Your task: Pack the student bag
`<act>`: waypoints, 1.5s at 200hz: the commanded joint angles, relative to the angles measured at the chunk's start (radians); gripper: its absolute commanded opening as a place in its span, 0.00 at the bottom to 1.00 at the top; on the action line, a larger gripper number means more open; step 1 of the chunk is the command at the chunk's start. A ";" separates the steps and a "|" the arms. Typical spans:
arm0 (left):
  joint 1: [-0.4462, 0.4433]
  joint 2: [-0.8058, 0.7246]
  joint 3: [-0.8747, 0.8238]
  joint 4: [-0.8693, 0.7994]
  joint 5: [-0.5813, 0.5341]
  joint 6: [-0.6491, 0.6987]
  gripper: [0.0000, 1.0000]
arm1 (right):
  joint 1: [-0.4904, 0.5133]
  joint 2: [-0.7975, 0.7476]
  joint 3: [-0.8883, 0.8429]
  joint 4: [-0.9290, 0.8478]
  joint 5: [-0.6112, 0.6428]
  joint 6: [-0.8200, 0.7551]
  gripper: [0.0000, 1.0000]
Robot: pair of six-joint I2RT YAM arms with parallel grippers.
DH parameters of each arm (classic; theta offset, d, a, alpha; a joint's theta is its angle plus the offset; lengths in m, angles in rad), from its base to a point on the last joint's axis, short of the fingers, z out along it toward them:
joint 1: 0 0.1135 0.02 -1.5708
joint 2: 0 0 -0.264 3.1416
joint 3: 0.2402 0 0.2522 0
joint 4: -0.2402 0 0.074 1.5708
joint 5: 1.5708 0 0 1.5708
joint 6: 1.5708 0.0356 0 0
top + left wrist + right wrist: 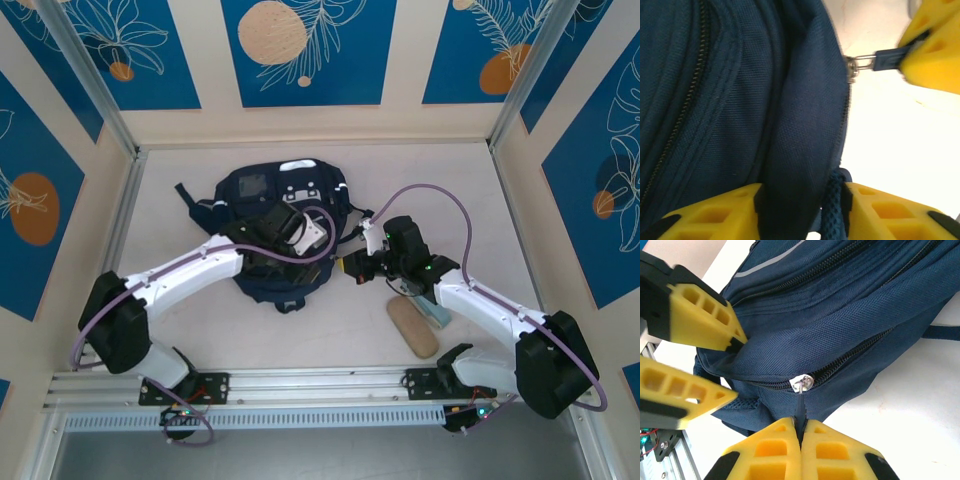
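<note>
My right gripper should next pull the tab outward along the gaping zipper to the bag's side edge by the strap (346, 229) (920, 326), because that edge is outward, and let go of the tab.
The student bag (262, 200), navy blue with white patches, lies flat mid-table. My left gripper (305, 235) reaches over its right side. In the left wrist view the left gripper (800, 192) has a thick fold of the bag (740, 100) and some mesh pressed between its yellow pads. My right gripper (801, 422) is shut on the dark zipper pull tab (800, 410), which hangs from the silver slider (803, 382) on the bag's (840, 305) side zipper. The right gripper (352, 266) sits just off the bag's right edge. The left fingers (700, 315) straddle the bag's corner beside it.
A tan oblong pouch (412, 327) lies on the table near the right arm, with a pale blue item (438, 316) beside it. Walls enclose the table on the left, the right and the far side. A metal rail (300, 385) runs along the near edge.
</note>
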 commanded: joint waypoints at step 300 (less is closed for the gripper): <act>-0.004 -0.180 -0.029 0.012 -0.175 -0.089 0.74 | -0.183 0.244 0.203 -0.175 0.107 0.131 0.69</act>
